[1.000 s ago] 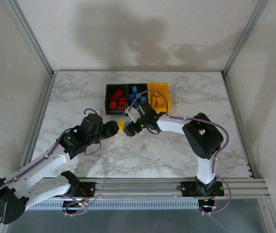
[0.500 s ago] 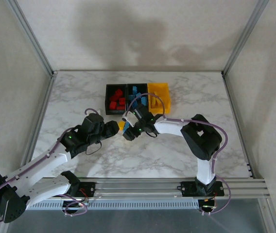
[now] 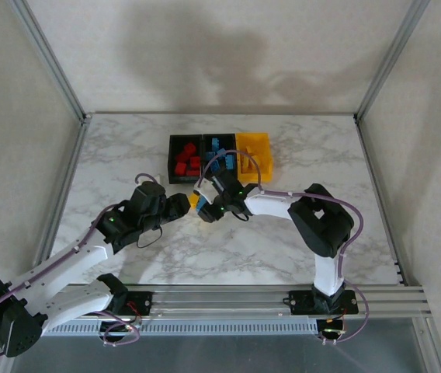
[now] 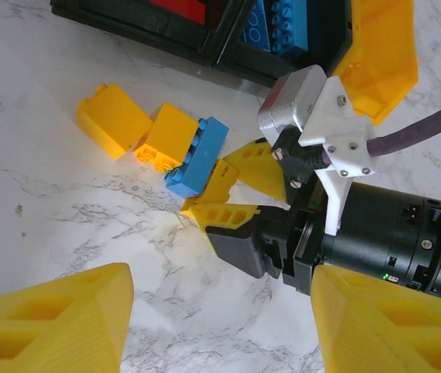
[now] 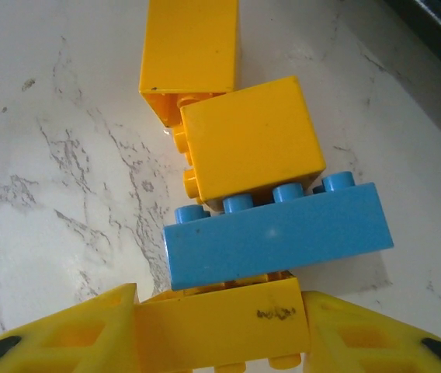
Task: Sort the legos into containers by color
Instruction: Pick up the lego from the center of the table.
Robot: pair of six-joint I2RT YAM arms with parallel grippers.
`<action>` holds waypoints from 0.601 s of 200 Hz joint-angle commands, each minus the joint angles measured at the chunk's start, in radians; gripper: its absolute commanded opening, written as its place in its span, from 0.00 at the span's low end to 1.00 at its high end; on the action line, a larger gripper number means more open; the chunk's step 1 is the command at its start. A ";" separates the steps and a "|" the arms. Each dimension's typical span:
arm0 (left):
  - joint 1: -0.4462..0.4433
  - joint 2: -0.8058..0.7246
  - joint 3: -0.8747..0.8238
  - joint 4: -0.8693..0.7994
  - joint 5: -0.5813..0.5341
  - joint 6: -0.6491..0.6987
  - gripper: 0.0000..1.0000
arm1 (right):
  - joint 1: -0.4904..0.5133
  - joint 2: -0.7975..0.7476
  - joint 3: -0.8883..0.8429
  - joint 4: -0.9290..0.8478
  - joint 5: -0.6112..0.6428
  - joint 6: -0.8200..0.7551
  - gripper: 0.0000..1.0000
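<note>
The yellow bin [image 3: 253, 140] already has yellow bricks in it, so next my right gripper will lift off the marble and carry the third yellow brick outward over that bin.
Loose legos lie in a cluster on the marble: two yellow bricks [image 5: 248, 136] [image 5: 191, 50], a long blue brick [image 5: 279, 241] and a third yellow brick [image 5: 220, 322] against the blue one. My right gripper [image 5: 220, 338] is shut on that third yellow brick, a finger pressed to each end. In the left wrist view the same cluster [image 4: 168, 134] lies ahead of the right gripper [image 4: 232, 190]. My left gripper [image 4: 220, 326] hangs open over bare table just left of it, holding nothing. The containers stand behind: a black bin [image 3: 171, 159] with red bricks, a black bin [image 3: 219, 138] with blue bricks, and a yellow bin [image 3: 253, 140].
The two arms nearly meet at mid-table, left gripper [image 3: 183, 206] beside right gripper [image 3: 203, 208]. The right arm's cable loops over the bins. Metal frame posts [image 3: 57, 85] line both sides of the table.
The right gripper slid a little left and forward onto the brick cluster and closed its fingers on the near yellow brick. The left arm has stayed still.
</note>
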 commanded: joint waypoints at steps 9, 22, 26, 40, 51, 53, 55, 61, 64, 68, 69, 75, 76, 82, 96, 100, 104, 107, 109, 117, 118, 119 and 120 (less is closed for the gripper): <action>0.010 -0.006 0.011 0.006 0.003 0.000 0.62 | 0.009 -0.120 -0.043 -0.031 0.035 0.022 0.39; 0.010 0.000 0.017 0.017 0.011 0.001 0.62 | 0.006 -0.168 -0.063 -0.037 0.050 0.035 0.39; 0.010 0.003 0.018 0.019 0.014 0.002 0.62 | 0.006 -0.183 -0.069 -0.041 0.056 0.038 0.39; 0.009 0.018 0.022 0.034 0.031 0.008 0.62 | -0.010 -0.238 -0.082 -0.054 0.078 0.060 0.39; 0.010 0.032 0.026 0.046 0.045 0.014 0.62 | -0.035 -0.278 -0.087 -0.066 0.084 0.083 0.39; 0.010 0.035 0.026 0.049 0.048 0.015 0.62 | -0.041 -0.285 -0.087 -0.068 0.084 0.087 0.39; 0.010 0.039 0.027 0.053 0.052 0.016 0.62 | -0.047 -0.292 -0.087 -0.070 0.086 0.092 0.39; 0.009 0.049 0.028 0.064 0.062 0.018 0.62 | -0.065 -0.312 -0.085 -0.077 0.091 0.106 0.39; 0.008 0.054 0.029 0.070 0.067 0.017 0.62 | -0.075 -0.321 -0.083 -0.079 0.097 0.114 0.39; 0.008 0.061 0.031 0.079 0.073 0.017 0.62 | -0.088 -0.332 -0.080 -0.085 0.101 0.125 0.39; 0.007 0.063 0.031 0.082 0.074 0.017 0.62 | -0.092 -0.335 -0.079 -0.086 0.101 0.128 0.39; 0.006 0.074 0.032 0.098 0.084 0.016 0.62 | -0.115 -0.344 -0.069 -0.098 0.101 0.142 0.39; 0.006 0.076 0.033 0.100 0.085 0.016 0.62 | -0.118 -0.345 -0.066 -0.100 0.101 0.144 0.39; 0.003 0.088 0.038 0.114 0.091 0.017 0.62 | -0.132 -0.351 -0.052 -0.111 0.103 0.162 0.40; -0.006 0.119 0.055 0.138 0.099 0.017 0.62 | -0.192 -0.348 -0.015 -0.135 0.113 0.196 0.39; -0.010 0.128 0.063 0.145 0.099 0.017 0.62 | -0.205 -0.344 -0.005 -0.139 0.125 0.208 0.39; -0.014 0.138 0.071 0.151 0.099 0.018 0.62 | -0.217 -0.339 0.009 -0.146 0.137 0.220 0.40; -0.017 0.144 0.075 0.155 0.100 0.017 0.62 | -0.225 -0.333 0.018 -0.150 0.143 0.229 0.39; -0.019 0.149 0.079 0.159 0.100 0.017 0.62 | -0.232 -0.330 0.024 -0.153 0.145 0.234 0.39; -0.026 0.168 0.095 0.171 0.104 0.017 0.62 | -0.255 -0.316 0.046 -0.154 0.157 0.255 0.40; -0.026 0.172 0.097 0.172 0.105 0.017 0.62 | -0.259 -0.314 0.049 -0.154 0.160 0.257 0.40; -0.027 0.173 0.099 0.173 0.105 0.017 0.62 | -0.262 -0.313 0.050 -0.153 0.162 0.261 0.40; -0.029 0.176 0.101 0.174 0.105 0.017 0.62 | -0.265 -0.312 0.053 -0.153 0.165 0.264 0.40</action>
